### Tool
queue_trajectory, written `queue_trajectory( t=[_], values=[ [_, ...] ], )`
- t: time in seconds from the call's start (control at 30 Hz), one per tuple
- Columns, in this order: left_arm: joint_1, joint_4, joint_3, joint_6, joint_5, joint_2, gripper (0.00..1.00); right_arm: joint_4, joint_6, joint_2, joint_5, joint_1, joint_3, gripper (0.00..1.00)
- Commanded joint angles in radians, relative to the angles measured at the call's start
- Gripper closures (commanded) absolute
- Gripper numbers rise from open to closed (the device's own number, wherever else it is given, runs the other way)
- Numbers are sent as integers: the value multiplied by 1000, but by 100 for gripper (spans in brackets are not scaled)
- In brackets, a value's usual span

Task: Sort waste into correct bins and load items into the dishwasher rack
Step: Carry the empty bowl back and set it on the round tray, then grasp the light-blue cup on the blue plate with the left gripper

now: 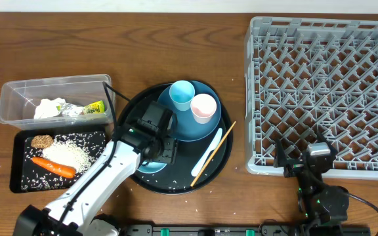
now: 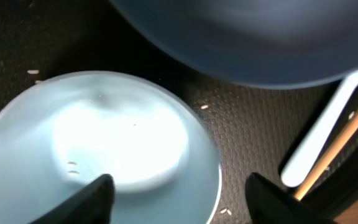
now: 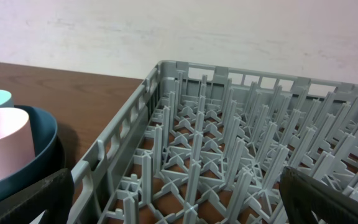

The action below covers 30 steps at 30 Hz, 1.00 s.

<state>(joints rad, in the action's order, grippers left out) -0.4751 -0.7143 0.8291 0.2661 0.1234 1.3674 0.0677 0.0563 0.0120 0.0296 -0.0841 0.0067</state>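
The cup's opening faces up, so my left gripper needs to rise from the light blue bowl next, go outward, and then lower onto the light blue cup's tub-side rim [image 1: 170,92].
The light blue bowl [image 1: 151,166] [image 2: 98,149] rests on the round black tray, with my left gripper [image 1: 160,148] [image 2: 179,202] open just above it. One finger is over the bowl's inside, the other outside its rim. The dark blue plate [image 1: 192,121] [image 2: 260,43] carries the light blue cup [image 1: 182,95] and pink cup [image 1: 203,107]. The white utensil [image 1: 207,154] [image 2: 319,143] and chopstick [image 1: 213,154] [image 2: 344,146] lie beside it. Crumpled paper [image 1: 48,108] and the wrapper [image 1: 96,109] are in the clear tub [image 1: 18,88]. Carrot [image 1: 52,167], brown food piece [image 1: 42,141] and rice [image 1: 67,154] lie in the black rectangular tray [image 1: 18,183]. My right gripper [image 1: 307,160] [image 3: 179,205] is open and empty at the dishwasher rack's [image 1: 323,92] [image 3: 229,143] front edge.
The round black tray [image 1: 176,179] sits between the bins and the rack. A few loose rice grains [image 2: 204,107] lie on it and on the wooden table [image 1: 31,46]. In the right wrist view the pink cup [image 3: 2,143] and plate [image 3: 42,143] are at the left.
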Motion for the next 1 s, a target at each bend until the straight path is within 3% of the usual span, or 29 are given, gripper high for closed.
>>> queue_trajectory(
  t=[0.0, 0.17, 0.37, 0.57, 0.97],
  values=[
    [-2, -10, 29, -5, 16, -42, 28, 4, 9, -2, 4, 6, -2, 1],
    [-2, 35, 145, -10, 25, -105, 29, 4, 9, -2, 4, 6, -2, 1],
    [-2, 269, 214, -24, 26, -116, 32, 4, 9, -2, 4, 6, -2, 1],
    [12, 434, 214, 37, -43, 8, 32, 4, 9, -2, 4, 6, -2, 1],
    [143, 507, 216, 193, -53, 205, 38, 4, 9, -2, 4, 6, -2, 1]
  ],
)
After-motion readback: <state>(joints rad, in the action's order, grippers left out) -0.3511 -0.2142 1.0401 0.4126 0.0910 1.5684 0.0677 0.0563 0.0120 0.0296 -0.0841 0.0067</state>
